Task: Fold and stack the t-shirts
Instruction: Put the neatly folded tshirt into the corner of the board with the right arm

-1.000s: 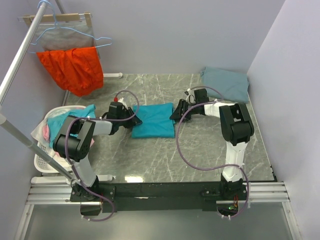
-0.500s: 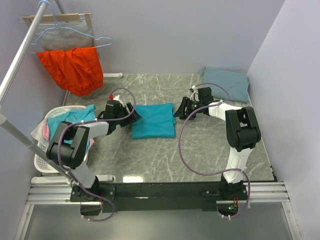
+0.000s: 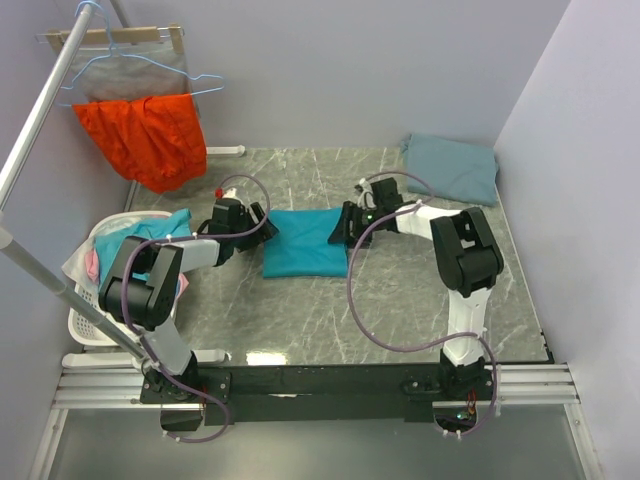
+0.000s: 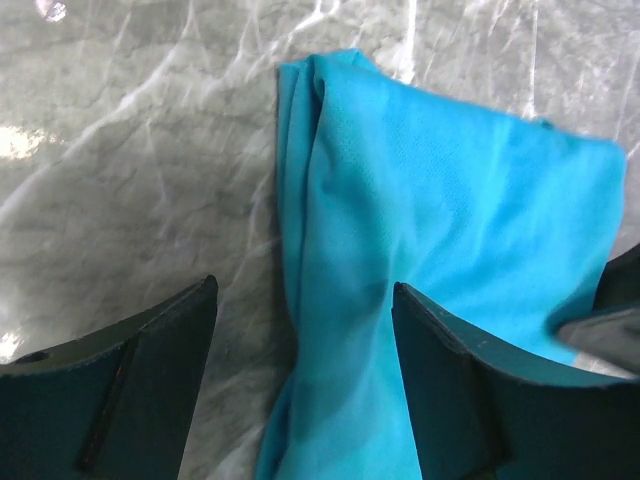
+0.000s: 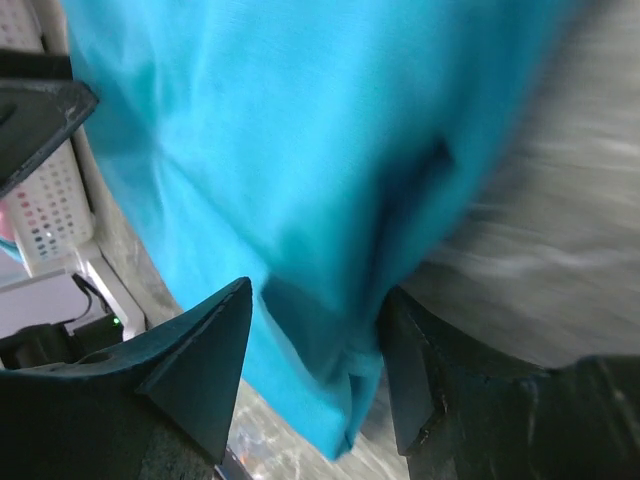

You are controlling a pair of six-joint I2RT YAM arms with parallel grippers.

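The fold is already between the open fingers of my right gripper, so that gripper should next slide toward my left gripper, further onto the edge of the bright teal t-shirt, and close there.
The bright teal t-shirt lies folded into a rectangle on the marble table. My left gripper is at its left edge, open. In the left wrist view the teal t-shirt runs its folded edge between the spread fingers of the left gripper. My right gripper is at the shirt's right edge, also open. The right wrist view is blurred: the right gripper straddles a hanging fold of the teal t-shirt. The slate grey-blue t-shirt lies folded at the back right corner.
An orange-red garment hangs from a rack at the back left, under wire hangers. A white laundry basket holding more cloth stands at the left edge. A metal rail slants across the left side.
The left gripper has opened, let go of the teal shirt's left edge and drawn back slightly. The right gripper shifted slightly to the right, then came back to the shirt's right edge.
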